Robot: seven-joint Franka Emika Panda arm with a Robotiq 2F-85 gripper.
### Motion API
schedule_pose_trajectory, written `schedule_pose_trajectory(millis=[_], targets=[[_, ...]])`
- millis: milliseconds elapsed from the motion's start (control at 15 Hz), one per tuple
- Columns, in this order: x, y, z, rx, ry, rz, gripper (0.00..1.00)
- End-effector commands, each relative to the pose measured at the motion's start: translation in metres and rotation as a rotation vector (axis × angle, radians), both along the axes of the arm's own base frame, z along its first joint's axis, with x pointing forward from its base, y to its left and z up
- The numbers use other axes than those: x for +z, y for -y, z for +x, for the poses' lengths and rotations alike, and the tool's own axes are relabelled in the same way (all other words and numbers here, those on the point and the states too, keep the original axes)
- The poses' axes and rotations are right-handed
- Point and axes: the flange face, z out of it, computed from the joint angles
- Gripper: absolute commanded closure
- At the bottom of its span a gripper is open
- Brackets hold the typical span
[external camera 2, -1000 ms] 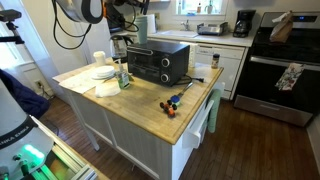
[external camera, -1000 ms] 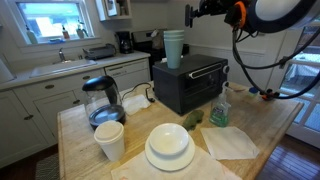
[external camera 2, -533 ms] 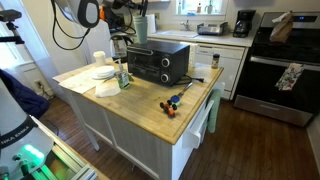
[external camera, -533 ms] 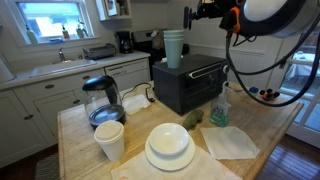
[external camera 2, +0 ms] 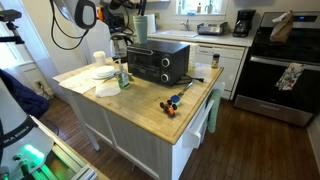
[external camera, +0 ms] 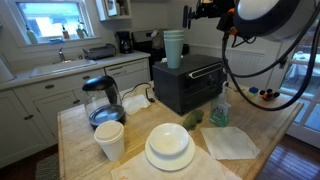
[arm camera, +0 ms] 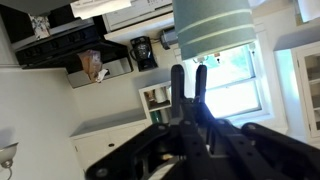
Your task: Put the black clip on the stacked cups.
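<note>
Next, my gripper goes down onto the rim of the stacked cups and releases the black clip there, since that rim is just below and beside my gripper.
The stacked cups (external camera: 174,48) are a tall pale mint-green stack standing on top of a black toaster oven (external camera: 190,85). They also show in the other exterior view (external camera 2: 143,27) and at the top of the upside-down wrist view (arm camera: 212,25). My gripper (external camera: 190,13) hangs in the air just beside the top of the stack, at about rim height. It is shut on the black clip (external camera: 186,17), a narrow dark piece. In the wrist view the two dark fingers (arm camera: 189,88) stand close together, pointing at the cups.
On the wooden island (external camera: 255,125) stand a glass kettle (external camera: 102,100), a white foam cup (external camera: 110,140), a stack of white plates (external camera: 169,146), a spray bottle (external camera: 220,108) and napkins (external camera: 230,142). Small coloured items (external camera 2: 172,102) lie near the island's edge.
The arm and gripper have shifted slightly toward the cup stack, still holding the clip at the same height. Nothing on the island has moved.
</note>
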Motion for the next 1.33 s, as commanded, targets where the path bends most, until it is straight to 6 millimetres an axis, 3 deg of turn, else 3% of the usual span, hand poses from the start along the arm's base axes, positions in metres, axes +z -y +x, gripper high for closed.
schedule_pose_trajectory(millis=[0, 1267], targets=[[-0.002, -0.007, 0.004, -0.027, 0.027, -0.014, 0.97], [-0.017, -0.024, 0.015, -0.120, 0.068, 0.013, 0.97]])
